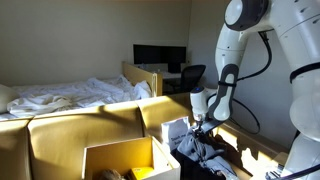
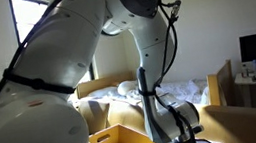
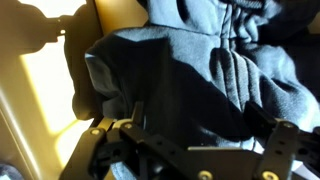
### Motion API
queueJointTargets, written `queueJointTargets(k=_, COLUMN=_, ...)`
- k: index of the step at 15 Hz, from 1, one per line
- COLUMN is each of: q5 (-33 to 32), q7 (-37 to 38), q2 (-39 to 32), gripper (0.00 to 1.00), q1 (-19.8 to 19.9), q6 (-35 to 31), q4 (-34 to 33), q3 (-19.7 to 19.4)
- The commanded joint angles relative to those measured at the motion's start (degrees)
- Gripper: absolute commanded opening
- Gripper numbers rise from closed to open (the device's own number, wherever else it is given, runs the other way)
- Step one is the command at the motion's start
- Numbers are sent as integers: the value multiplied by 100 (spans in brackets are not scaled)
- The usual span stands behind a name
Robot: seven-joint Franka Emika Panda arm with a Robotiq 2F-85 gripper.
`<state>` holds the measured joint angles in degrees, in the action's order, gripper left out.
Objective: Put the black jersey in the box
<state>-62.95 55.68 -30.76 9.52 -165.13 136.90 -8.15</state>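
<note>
My gripper turns next while it lowers into the folds of the jersey, and only then closes on the black jersey [image 1: 204, 139].
The black jersey [image 3: 190, 70] is a crumpled dark grey-black cloth that fills most of the wrist view. In an exterior view it lies in a heap [image 1: 210, 152] to the right of the open yellow cardboard box [image 1: 120, 158]. My gripper [image 1: 203, 128] hangs straight down onto the heap. In the wrist view its two fingers [image 3: 195, 125] are spread wide, with cloth lying between and under them. In an exterior view the gripper [image 2: 178, 140] is low, beside the box [image 2: 117, 139]. The fingertips are partly lost in the dark folds.
The box holds some items [image 1: 140, 172]. A white object [image 1: 176, 130] lies by the jersey. A bed with white bedding [image 1: 70, 95] is behind, a desk with monitor [image 1: 160, 58] and chair [image 1: 190, 78] at the back. A yellow surface [image 3: 50, 90] borders the cloth.
</note>
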Motion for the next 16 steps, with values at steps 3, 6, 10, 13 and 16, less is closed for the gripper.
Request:
queueJointTargets(k=3, q5=268, q7=41, q2=-486, gripper=100, q1=331, q6=-791, q4=-495, q3=116)
queueJointTargets(k=6, q5=400, q7=35, q2=-856, gripper=100, q1=467, q6=-1215, q4=-688, q3=230)
queueJointTargets(k=10, q5=-56, q7=399, q2=-1303, gripper=75, q1=-171, q6=-1118, q4=-1174, q3=-513)
queueJointTargets(k=13, q5=-479, q7=1088, q2=-1663, gripper=60, q1=-866, q6=-1186, q4=-1731, q3=-1371)
queueJointTargets(k=16, q5=-595, q7=1385, q2=-2039, gripper=41, q1=-1001, q6=-1602, q4=-1980, q3=-1627)
